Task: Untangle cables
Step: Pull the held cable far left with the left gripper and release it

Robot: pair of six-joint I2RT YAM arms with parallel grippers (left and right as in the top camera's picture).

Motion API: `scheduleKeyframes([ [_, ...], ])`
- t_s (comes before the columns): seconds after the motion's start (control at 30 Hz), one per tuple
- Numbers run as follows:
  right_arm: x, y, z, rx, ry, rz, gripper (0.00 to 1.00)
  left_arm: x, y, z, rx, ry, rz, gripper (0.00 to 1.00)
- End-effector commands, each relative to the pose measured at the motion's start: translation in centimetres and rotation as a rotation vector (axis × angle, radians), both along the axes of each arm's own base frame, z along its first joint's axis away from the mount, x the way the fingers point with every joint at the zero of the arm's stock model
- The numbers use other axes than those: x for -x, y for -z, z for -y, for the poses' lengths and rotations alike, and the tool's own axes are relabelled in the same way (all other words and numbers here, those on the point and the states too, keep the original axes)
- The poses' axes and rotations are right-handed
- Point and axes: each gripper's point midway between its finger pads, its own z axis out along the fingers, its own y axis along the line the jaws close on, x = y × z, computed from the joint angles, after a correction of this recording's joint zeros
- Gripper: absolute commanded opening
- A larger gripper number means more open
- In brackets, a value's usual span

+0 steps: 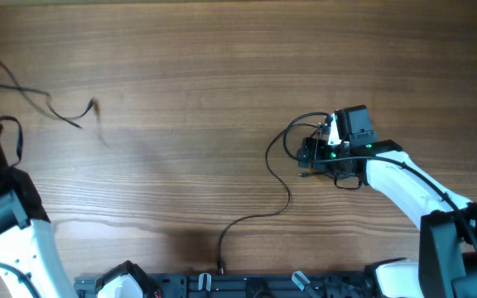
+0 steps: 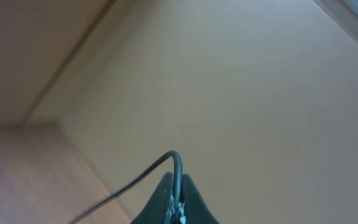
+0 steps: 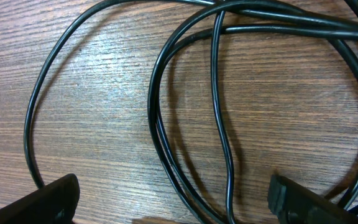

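Note:
I need to move my left gripper down next and let go of the thin black cable on the bare wood below the gripper. That spot is clear of the coil.
In the left wrist view my left gripper [image 2: 178,186] is lifted off the table and shut on one thin black cable [image 2: 176,165], which bends over the fingertips and trails down to the left. Overhead, that cable [image 1: 52,103] hangs from the far left, and its loose plug end [image 1: 93,104] sits over the wood. My right gripper [image 1: 311,151] stands open low over a loose coil of cables [image 3: 219,118]. Its fingers [image 3: 55,199] sit wide apart on either side of the strands, gripping nothing. A single cable [image 1: 286,186] snakes from the coil to the front edge.
The wooden table [image 1: 189,74] carries nothing else. The left arm [image 1: 7,207] fills the left edge and the white right arm [image 1: 404,186] reaches in from the lower right. A black rail [image 1: 247,285] runs along the front edge.

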Motion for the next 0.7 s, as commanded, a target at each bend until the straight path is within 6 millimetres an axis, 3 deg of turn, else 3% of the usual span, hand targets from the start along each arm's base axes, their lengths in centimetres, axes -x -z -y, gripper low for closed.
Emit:
scheduleKeyframes([
  [0.0,1.1,1.0,0.0,-0.01,0.0,-0.048,1.0,0.7,-1.7,-4.5,-0.109,-0.25,0.048,0.04],
  [0.17,1.1,1.0,0.0,-0.01,0.0,-0.048,1.0,-0.2,-2.0,-7.8,-0.128,-0.391,0.151,0.04],
  [0.3,1.1,1.0,0.0,-0.01,0.001,-0.047,1.0,-3.6,1.3,-10.0,-0.119,-0.391,0.129,0.04],
  [0.43,1.1,1.0,0.0,-0.01,0.001,-0.048,1.0,-7.0,8.9,-12.7,-0.056,-0.397,-0.035,0.04],
  [0.5,1.1,1.0,0.0,-0.01,0.001,-0.048,1.0,-8.3,14.3,-14.3,-0.009,-0.404,-0.155,0.04],
  [0.6,1.1,1.0,0.0,-0.01,0.0,-0.048,1.0,-9.0,21.3,-15.8,0.059,-0.413,-0.306,0.04],
  [0.67,1.1,1.0,0.0,-0.01,0.001,-0.048,1.0,-9.1,24.7,-16.1,0.092,-0.411,-0.385,0.04],
])
